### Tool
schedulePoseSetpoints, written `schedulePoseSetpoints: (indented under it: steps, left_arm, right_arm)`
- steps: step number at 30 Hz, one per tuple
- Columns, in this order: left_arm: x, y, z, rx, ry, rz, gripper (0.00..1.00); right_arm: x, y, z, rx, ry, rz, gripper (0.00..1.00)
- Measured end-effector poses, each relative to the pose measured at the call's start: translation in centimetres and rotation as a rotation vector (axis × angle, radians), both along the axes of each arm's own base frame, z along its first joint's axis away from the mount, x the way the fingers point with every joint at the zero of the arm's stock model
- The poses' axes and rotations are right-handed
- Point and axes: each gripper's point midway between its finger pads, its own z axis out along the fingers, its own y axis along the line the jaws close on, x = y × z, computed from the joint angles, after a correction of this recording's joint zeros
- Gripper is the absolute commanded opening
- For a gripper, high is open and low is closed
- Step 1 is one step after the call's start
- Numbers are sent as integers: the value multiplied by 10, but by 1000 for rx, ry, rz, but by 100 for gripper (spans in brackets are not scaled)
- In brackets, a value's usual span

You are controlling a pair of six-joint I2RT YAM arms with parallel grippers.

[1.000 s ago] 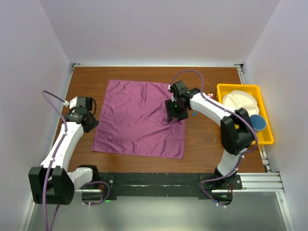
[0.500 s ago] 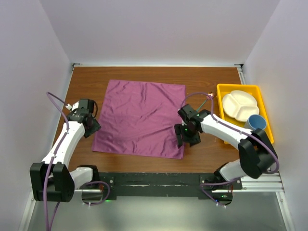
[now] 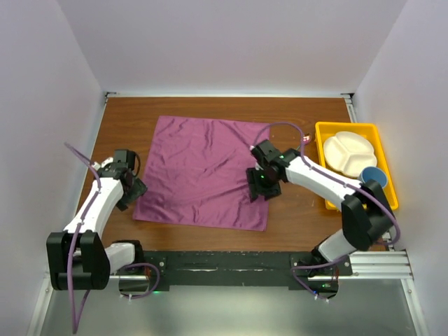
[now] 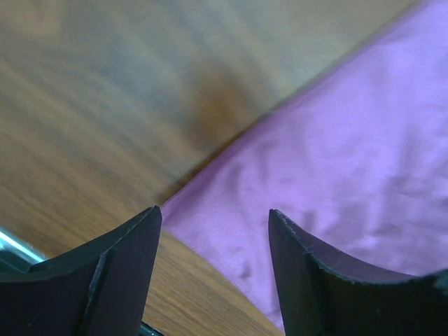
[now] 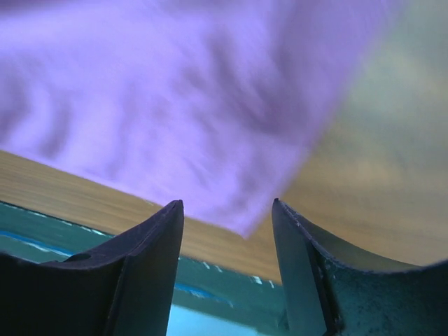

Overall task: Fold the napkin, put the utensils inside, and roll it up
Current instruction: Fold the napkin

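Note:
My left gripper needs to move down first to get back onto the napkin's near corner.
The plum-purple napkin (image 3: pixel 203 171) lies spread flat on the wooden table. My left gripper (image 3: pixel 134 190) is open and empty just left of the napkin's near-left corner. In the left wrist view, that corner of the napkin (image 4: pixel 350 161) lies between my open left gripper's (image 4: pixel 213 213) fingers. My right gripper (image 3: pixel 260 189) is open and empty over the napkin's right edge, above its near-right corner. In the right wrist view, the napkin (image 5: pixel 175 105) ends in a corner between my open right gripper's (image 5: pixel 227 204) fingers. I cannot make out the utensils; the right arm may hide them.
A yellow tray (image 3: pixel 389 203) stands at the right edge and holds a white divided plate (image 3: pixel 348 150) and a blue cup (image 3: pixel 375 176). White walls close in the table on three sides. The arms' black base rail (image 3: pixel 224 266) runs along the near edge.
My left gripper has moved nearer along the napkin's left edge to its near-left corner. My right gripper swung along the napkin's right edge toward the near-right corner, then back a little.

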Motion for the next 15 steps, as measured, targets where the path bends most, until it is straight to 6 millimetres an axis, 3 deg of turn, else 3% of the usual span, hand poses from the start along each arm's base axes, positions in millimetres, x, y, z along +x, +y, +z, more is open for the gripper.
schedulePoseSetpoints:
  steps: [4,9,15]
  left_arm:
    - [-25,10,-22,-39,65,123,62]
    - [-26,9,-24,-59,63,158,57]
    - [-35,3,-35,-90,102,174,60]
  right_arm:
    - [28,58,17,31,-76,155,64]
    - [32,127,27,85,-113,310,67]
    - [35,136,35,104,-130,335,68]
